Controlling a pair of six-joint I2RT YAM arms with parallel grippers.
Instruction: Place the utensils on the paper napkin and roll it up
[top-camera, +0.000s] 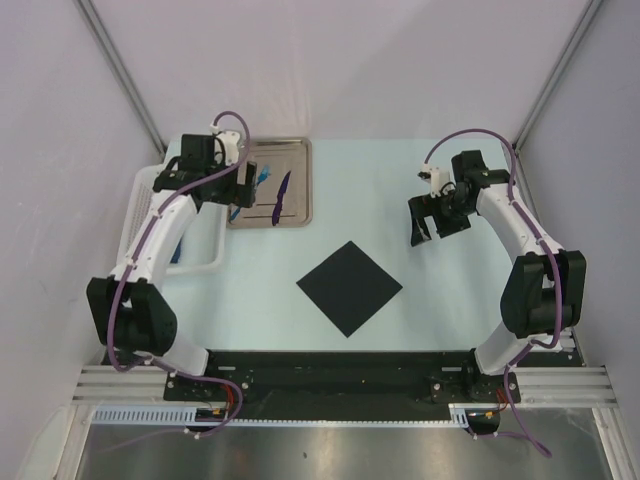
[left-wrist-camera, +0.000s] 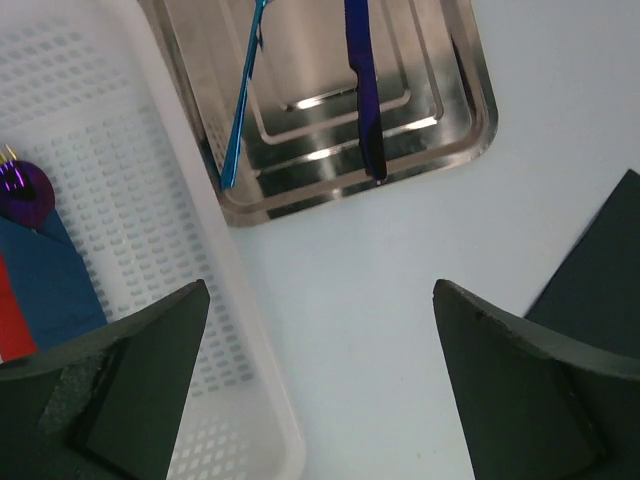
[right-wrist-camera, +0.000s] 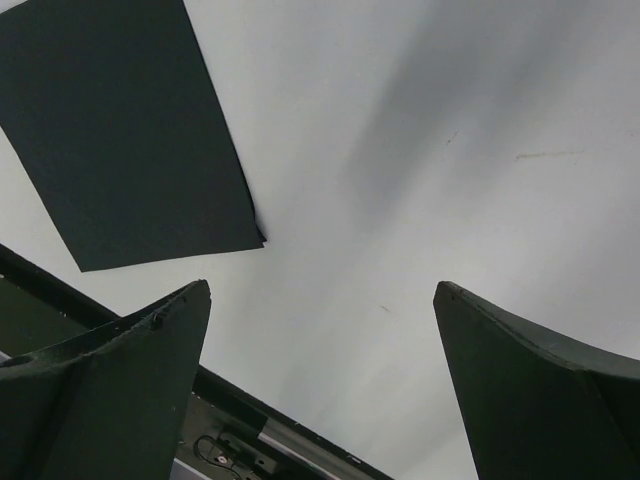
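Observation:
My left gripper lowers its open fingers around the dark purple utensil's handle (top-camera: 278, 209) (left-wrist-camera: 367, 105) next, since that lies below the gripper, to its right in the top view.
The black paper napkin (top-camera: 349, 288) lies flat as a diamond at the table's middle; it also shows in the right wrist view (right-wrist-camera: 120, 140) and at the left wrist view's right edge (left-wrist-camera: 600, 270). The bright blue utensil (top-camera: 263, 176) (left-wrist-camera: 243, 100) and the dark purple utensil (top-camera: 281, 193) (left-wrist-camera: 362, 90) lie side by side in the steel tray (top-camera: 298, 205) (left-wrist-camera: 470, 90). My left gripper (top-camera: 236, 192) (left-wrist-camera: 320, 345) is open and empty, held above the table near the tray's front corner. My right gripper (top-camera: 428, 222) (right-wrist-camera: 322, 345) is open and empty, right of the napkin.
A white perforated basket (top-camera: 200, 262) (left-wrist-camera: 120, 180) stands left of the tray, holding flat blue (left-wrist-camera: 45, 280) and red (left-wrist-camera: 12, 335) pieces and a purple round object (left-wrist-camera: 22, 192). The black base rail (top-camera: 340, 365) runs along the near edge.

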